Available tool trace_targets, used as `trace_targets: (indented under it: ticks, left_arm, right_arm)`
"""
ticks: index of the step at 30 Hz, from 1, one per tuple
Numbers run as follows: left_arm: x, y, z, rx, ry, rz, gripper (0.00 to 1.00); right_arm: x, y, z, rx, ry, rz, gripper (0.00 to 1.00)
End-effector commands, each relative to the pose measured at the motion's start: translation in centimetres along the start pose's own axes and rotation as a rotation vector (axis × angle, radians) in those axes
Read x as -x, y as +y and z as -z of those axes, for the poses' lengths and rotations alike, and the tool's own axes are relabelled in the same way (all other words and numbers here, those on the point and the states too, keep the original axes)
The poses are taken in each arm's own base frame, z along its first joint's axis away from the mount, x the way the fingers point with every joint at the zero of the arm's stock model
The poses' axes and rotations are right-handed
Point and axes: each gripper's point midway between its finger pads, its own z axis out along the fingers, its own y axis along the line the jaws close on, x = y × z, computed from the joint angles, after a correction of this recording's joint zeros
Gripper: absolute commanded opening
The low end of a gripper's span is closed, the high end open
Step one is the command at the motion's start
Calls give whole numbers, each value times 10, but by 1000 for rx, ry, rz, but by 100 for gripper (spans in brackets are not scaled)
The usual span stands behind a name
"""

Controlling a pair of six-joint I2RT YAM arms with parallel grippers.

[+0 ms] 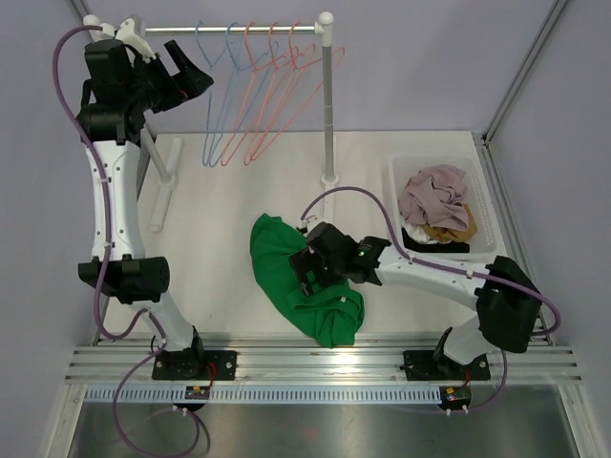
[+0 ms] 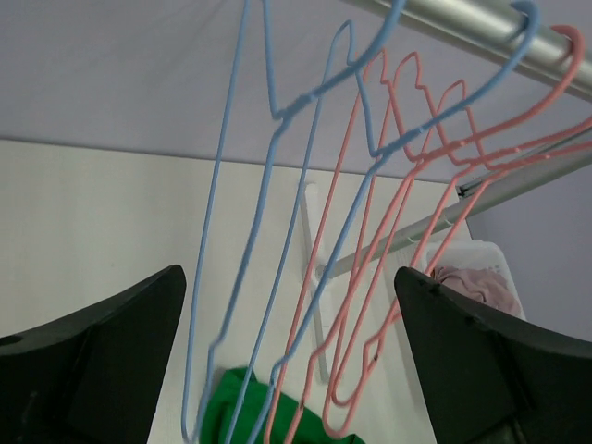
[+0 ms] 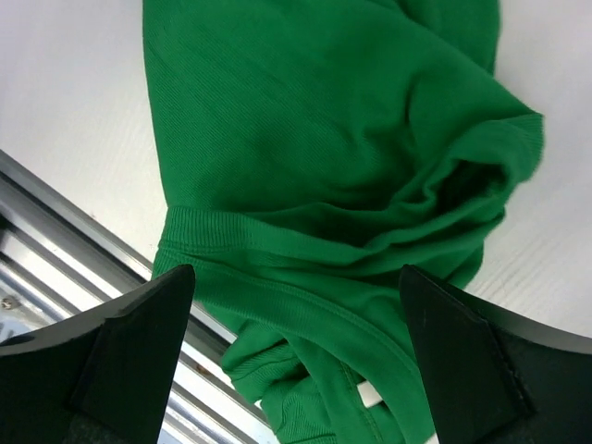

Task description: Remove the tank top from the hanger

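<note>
My right gripper lowers slightly to the left in the top view next, down to the tank top's folded middle (image 1: 289, 286) (image 3: 268, 196) below it, and closes.
The green tank top (image 1: 296, 277) lies crumpled on the white table, off any hanger; it fills the right wrist view (image 3: 324, 185) and shows low in the left wrist view (image 2: 250, 412). Several bare blue and pink hangers (image 1: 253, 91) hang on the rail (image 1: 239, 29), also in the left wrist view (image 2: 351, 231). My left gripper (image 1: 196, 76) is open and empty, held high just left of the hangers (image 2: 287, 370). My right gripper (image 1: 310, 272) is open just above the tank top, holding nothing (image 3: 296, 370).
A white basket (image 1: 487, 219) with pink, tan and black clothes stands at the right. The rack's upright pole (image 1: 329, 114) stands behind the tank top. A metal rail (image 1: 315, 361) runs along the table's front edge.
</note>
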Motion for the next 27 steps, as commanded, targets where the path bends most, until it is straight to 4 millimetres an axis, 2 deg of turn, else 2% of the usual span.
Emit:
trace_targets:
  ticks: [1, 2, 3, 4, 5, 6, 7, 8, 9, 10, 12, 13, 14, 15, 17, 18, 19, 20, 21, 23, 24, 25, 27]
  left_arm:
    - [23, -9, 77, 141, -141, -51, 99]
    - [29, -12, 104, 187, -199, -59, 99]
    - [26, -11, 117, 210, -214, -62, 99]
    - [10, 3, 118, 260, -187, -54, 99]
    - [2, 5, 125, 273, -188, -52, 99]
    - [4, -10, 155, 253, -246, -69, 99]
    - [-1, -11, 163, 249, -260, -69, 99]
    - [-24, -3, 160, 251, -220, -58, 99]
    - [-24, -15, 183, 224, -275, -74, 99]
    - [-44, -7, 180, 229, -237, -65, 99]
    - [-56, -7, 191, 224, -243, -80, 99]
    - [-60, -12, 205, 218, -266, -95, 99]
    - [-66, -10, 209, 223, -264, -104, 99]
    - [-79, -1, 207, 242, -232, -110, 99]
    - [-90, -3, 220, 234, -243, -133, 99]
    - [-102, 4, 216, 238, -222, -139, 99]
    - [-111, 8, 215, 238, -215, -160, 99]
    - [-115, 4, 228, 224, -261, -181, 99]
    - [-131, 19, 217, 241, -251, -176, 99]
    - [-140, 23, 229, 250, -310, -182, 99]
    - [-145, 27, 228, 251, -329, -173, 99]
    - [-162, 43, 220, 283, -304, -162, 99]
    - [-175, 56, 219, 320, -301, -153, 99]
  right_arm:
    - [8, 7, -18, -64, 11, 85, 99]
    - [7, 4, -24, -88, 17, 88, 100]
    - [8, 6, -29, -88, 25, 99, 99]
    - [0, 4, -41, -106, 55, 107, 100]
    - [-2, -1, -48, -137, 59, 112, 100]
    - [-2, -1, -54, -151, 69, 127, 99]
    - [-14, -6, -68, -177, 115, 139, 100]
    - [-17, -8, -74, -194, 126, 148, 99]
    - [-19, -10, -80, -208, 134, 148, 99]
    - [-29, -19, -90, -249, 167, 149, 99]
    - [-35, -19, -97, -260, 194, 136, 100]
    - [-41, -20, -102, -260, 211, 133, 98]
    - [-45, -16, -104, -237, 225, 129, 91]
    - [-48, -16, -106, -232, 233, 128, 81]
    - [-52, -17, -109, -231, 247, 131, 55]
    - [-52, -17, -108, -231, 248, 135, 23]
    - [-45, -15, -102, -225, 229, 136, 1]
    - [-38, -15, -97, -233, 201, 140, 0]
    - [-30, -14, -90, -234, 172, 136, 0]
    - [-2, -14, -63, -256, 78, 133, 0]
    - [9, -17, -50, -280, 57, 139, 0]
    - [28, -16, -29, -287, -4, 130, 0]
    - [56, -23, -1, -341, -89, 126, 0]
